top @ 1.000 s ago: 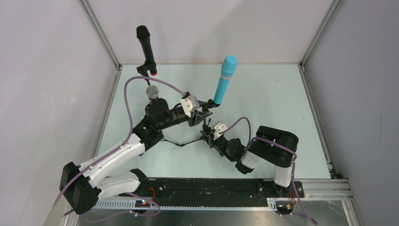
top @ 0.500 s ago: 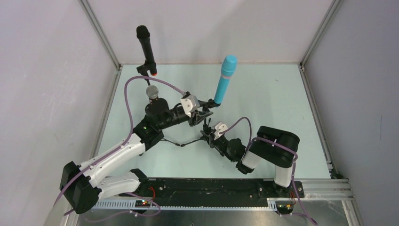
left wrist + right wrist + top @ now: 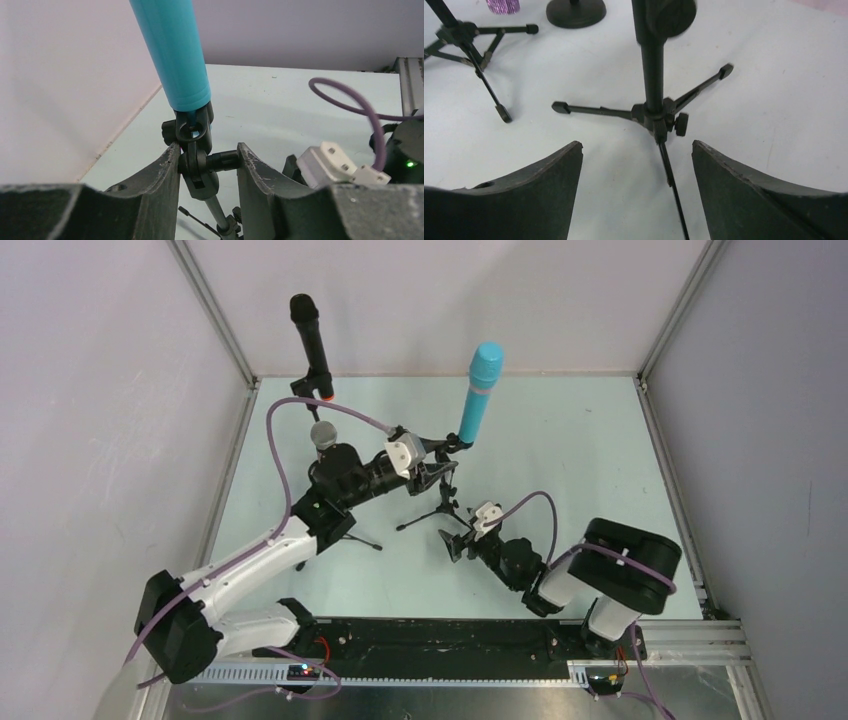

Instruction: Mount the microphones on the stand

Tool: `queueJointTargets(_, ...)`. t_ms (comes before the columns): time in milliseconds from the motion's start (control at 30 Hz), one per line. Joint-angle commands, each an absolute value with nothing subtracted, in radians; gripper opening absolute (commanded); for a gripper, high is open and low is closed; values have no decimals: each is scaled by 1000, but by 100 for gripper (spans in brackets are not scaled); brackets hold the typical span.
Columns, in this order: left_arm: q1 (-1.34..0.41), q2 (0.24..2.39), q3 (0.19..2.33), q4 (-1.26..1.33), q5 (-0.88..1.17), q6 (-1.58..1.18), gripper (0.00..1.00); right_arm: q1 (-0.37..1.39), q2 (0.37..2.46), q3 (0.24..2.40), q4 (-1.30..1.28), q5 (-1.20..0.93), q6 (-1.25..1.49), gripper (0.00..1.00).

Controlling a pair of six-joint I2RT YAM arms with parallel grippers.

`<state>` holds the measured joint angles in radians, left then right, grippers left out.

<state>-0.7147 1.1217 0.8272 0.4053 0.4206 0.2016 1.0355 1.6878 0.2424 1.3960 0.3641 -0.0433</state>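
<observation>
I will next move my left gripper outward and take the stand farther from the table's near edge. I will then open it, because the light blue microphone is already in the clip.
The light blue microphone stands in the clip of a black tripod stand. My left gripper is shut on the stand's swivel joint just below that clip. My right gripper is open near the tripod's foot, touching nothing, with one leg running between its fingers on the table. The black microphone with an orange ring sits on a stand at the back left. The purple microphone's silver head shows behind my left arm; its glittery end shows in the right wrist view.
A second tripod and a round black base stand to the left of the held stand. Grey walls close the table on three sides. My left arm's purple cable loops over the back-left stands.
My right gripper has opened, let go of the tripod stand and drawn back toward the near right. The left gripper, still shut, has shifted the stand and blue microphone slightly away.
</observation>
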Motion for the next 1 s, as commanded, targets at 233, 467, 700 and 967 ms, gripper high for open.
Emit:
queueJointTargets(233,-704,1207,956,542,357,227,0,1016,1396,167,1191,378,-6,98)
queueJointTargets(467,-689,1289,1031,542,323,229,0,942,1233,124,1028,322,73,99)
queueJointTargets(700,-666,1373,1099,541,345,210,0,858,1084,111,860,271,96,99)
queueJointTargets(967,-659,1450,1131,540,334,191,2,798,970,102,749,232,100,100)
